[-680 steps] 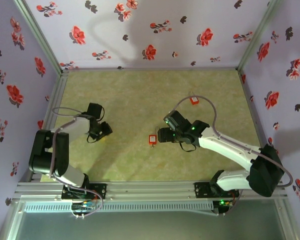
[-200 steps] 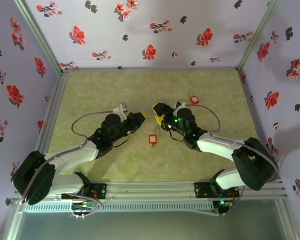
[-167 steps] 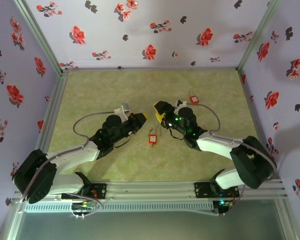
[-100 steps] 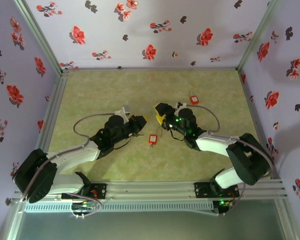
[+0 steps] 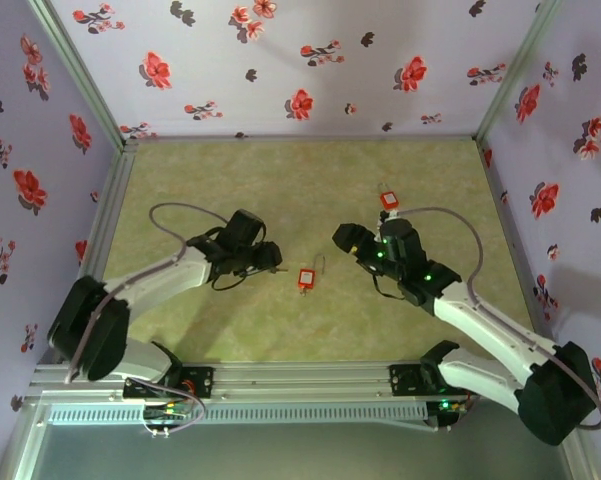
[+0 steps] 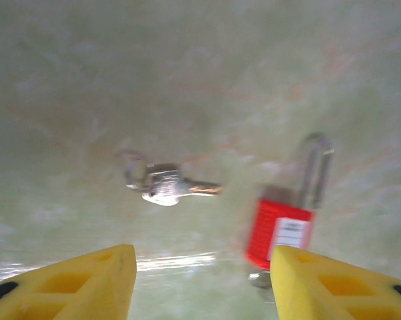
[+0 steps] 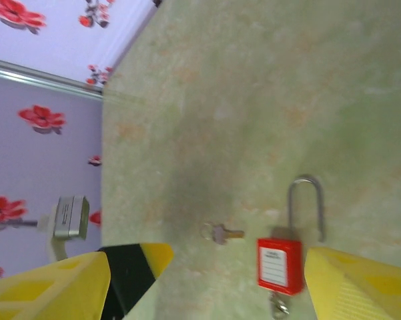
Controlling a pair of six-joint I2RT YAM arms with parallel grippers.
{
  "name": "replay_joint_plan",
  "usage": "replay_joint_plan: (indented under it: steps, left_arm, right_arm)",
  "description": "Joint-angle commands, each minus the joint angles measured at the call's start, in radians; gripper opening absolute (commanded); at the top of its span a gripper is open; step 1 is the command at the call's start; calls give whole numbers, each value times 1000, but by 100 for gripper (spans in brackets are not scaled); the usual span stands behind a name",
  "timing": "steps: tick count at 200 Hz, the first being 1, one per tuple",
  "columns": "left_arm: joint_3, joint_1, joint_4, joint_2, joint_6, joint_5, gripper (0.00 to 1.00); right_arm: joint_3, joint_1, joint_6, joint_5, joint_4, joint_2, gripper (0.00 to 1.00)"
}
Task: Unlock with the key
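My open left gripper goes down over the ring end of the silver key next and closes there, since the key's blade points away toward the padlock.
A red padlock (image 5: pixel 305 279) lies flat mid-table, its steel shackle (image 7: pixel 306 205) with one leg outside the body. In the left wrist view the padlock (image 6: pixel 279 230) is just ahead of the right-hand finger. A small metal piece (image 7: pixel 275 307) sticks from its lower end. A loose silver key (image 6: pixel 164 188) on a ring lies on the mat left of the padlock (image 7: pixel 279 265); the right wrist view has the key (image 7: pixel 222 233) too. My left gripper (image 5: pixel 271 258) stands open just left of the key, nothing between its yellow fingers (image 6: pixel 87 283). My right gripper (image 5: pixel 345 240) is open, to the padlock's right.
A second red padlock (image 5: pixel 388 199) lies further back, behind my right arm. Flowered walls enclose the green mat (image 5: pixel 280 180) on three sides. The left gripper's black and yellow fingertip (image 7: pixel 137 261) shows low in the right wrist view.
Both grippers have drawn apart from their meeting point above the mat. The left one moved to the front and left and opened; the key now lies loose on the mat. The right arm swung right.
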Motion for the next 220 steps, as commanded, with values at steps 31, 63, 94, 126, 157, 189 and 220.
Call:
replay_joint_plan:
  steps: [31, 63, 94, 126, 157, 189, 220]
  left_arm:
    - [70, 51, -110, 125, 138, 22, 48]
    - [75, 60, -67, 172, 94, 39, 43]
    - [68, 63, -27, 192, 63, 55, 41]
    - [83, 65, -11, 211, 56, 61, 39]
    - [103, 66, -13, 249, 58, 69, 35]
    - [133, 66, -20, 289, 70, 73, 30]
    - [160, 68, -34, 322, 87, 75, 15]
  right_arm:
    - [-27, -5, -72, 11, -125, -71, 77]
    - [-61, -4, -56, 21, -129, -115, 77]
    - [-85, -5, -53, 31, -135, -146, 77]
    - [-99, -4, -47, 29, -120, -154, 77]
    - [-115, -4, -38, 26, -109, -157, 76]
    - [-132, -5, -32, 26, -102, -177, 76]
    - [-138, -5, -28, 25, -98, -191, 76]
